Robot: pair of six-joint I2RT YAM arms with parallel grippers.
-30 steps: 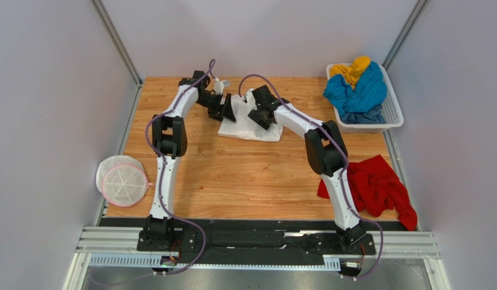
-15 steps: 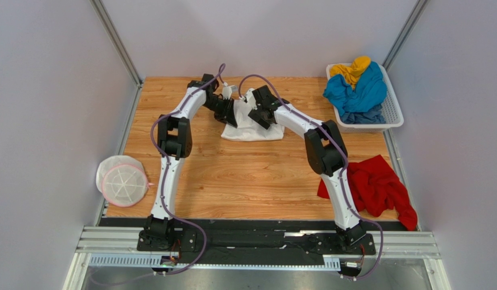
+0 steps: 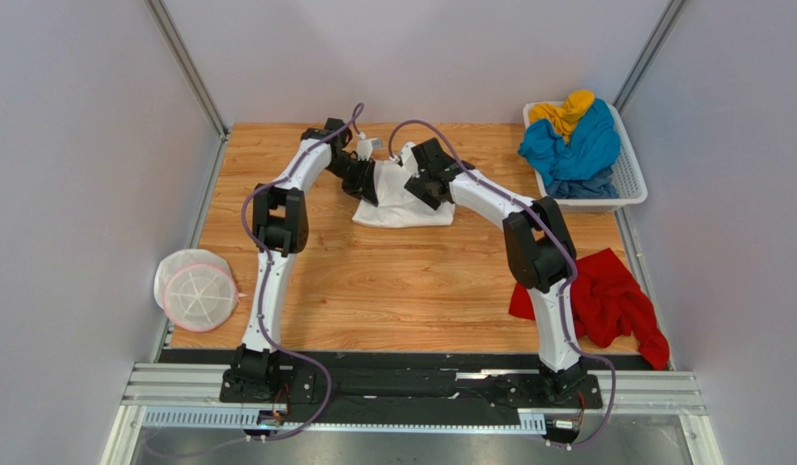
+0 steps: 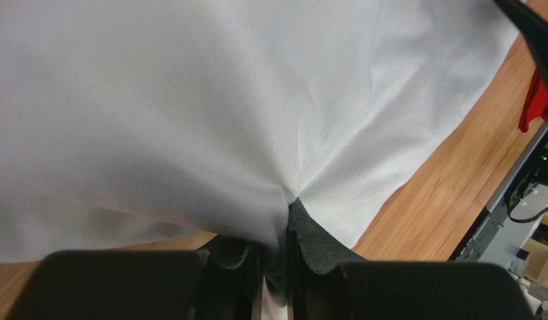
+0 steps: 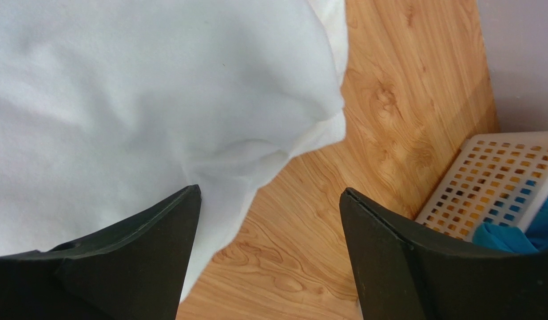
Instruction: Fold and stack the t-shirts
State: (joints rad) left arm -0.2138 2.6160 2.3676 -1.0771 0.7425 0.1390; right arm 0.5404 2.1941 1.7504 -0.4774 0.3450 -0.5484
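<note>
The left gripper brings the white t-shirt (image 3: 404,201) left in the top view to the table's far corner next and releases it there, because that corner is bare.
A folded white t-shirt (image 3: 404,201) lies at the far middle of the table. My left gripper (image 3: 369,182) is at its left edge. In the left wrist view the left gripper (image 4: 277,225) is shut on a pinched fold of the white t-shirt (image 4: 210,100). My right gripper (image 3: 424,184) hovers over the shirt's right part. It stands open (image 5: 270,189) with only wood and the cloth's edge (image 5: 123,100) between the fingers. A red t-shirt (image 3: 606,298) lies crumpled at the near right. A blue t-shirt (image 3: 573,147) and a yellow one (image 3: 564,109) sit in the basket.
The white lattice basket (image 3: 631,180) stands at the far right corner, its wall also in the right wrist view (image 5: 497,179). A round white mesh hamper (image 3: 196,289) lies on the table's near left corner, jutting over the edge. Metal frame posts and grey walls close in the sides.
The left gripper has shut on the white t-shirt's left edge and drawn it slightly rightward. The right arm's elbow has swung to the right; its jaws stay open.
</note>
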